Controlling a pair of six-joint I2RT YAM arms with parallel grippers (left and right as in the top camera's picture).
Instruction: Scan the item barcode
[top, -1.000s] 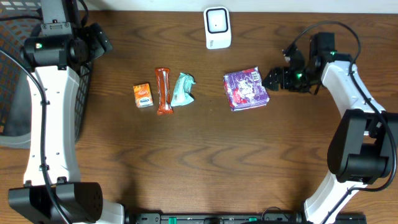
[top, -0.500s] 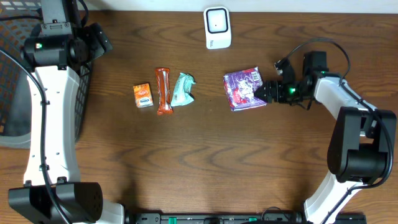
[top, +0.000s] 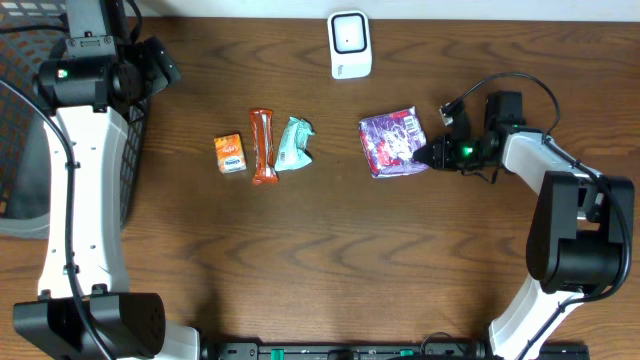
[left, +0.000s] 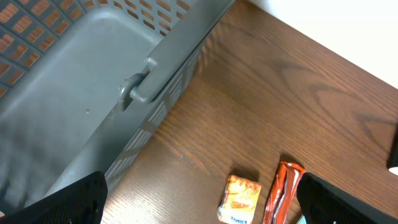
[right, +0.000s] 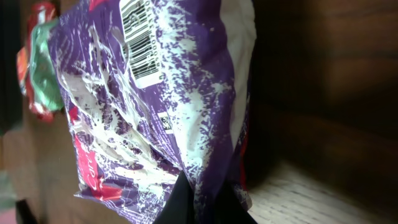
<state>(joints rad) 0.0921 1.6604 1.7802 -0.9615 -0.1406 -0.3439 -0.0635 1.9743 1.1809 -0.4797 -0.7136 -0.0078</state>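
Observation:
My right gripper holds the packet with its barcode (right: 140, 43) facing up, like the scanner's window. It needs to lift outward next, turn and release the packet flipped on the bare tabletop beyond.
The item in hand is a purple and white snack packet (top: 394, 143), lying flat on the table right of centre. My right gripper (top: 428, 155) is shut on its right edge. In the right wrist view the packet (right: 155, 106) fills the frame, its edge pinched in my right gripper (right: 205, 202), and its barcode (right: 140, 43) faces up near the top. The white scanner (top: 350, 45) stands at the back edge, apart from the packet. My left gripper (top: 160, 62) hangs open at the far left, high over the table with nothing between its fingers (left: 62, 199).
Left of the packet lie a teal packet (top: 294, 143), an orange-red bar (top: 263, 146) and a small orange box (top: 230, 153). A grey mesh basket (top: 20, 120) stands at the left table edge, its wall (left: 149, 81) just under my left gripper.
My right gripper has come down and to the left onto the purple packet's right edge and shut on it. The left arm has not moved.

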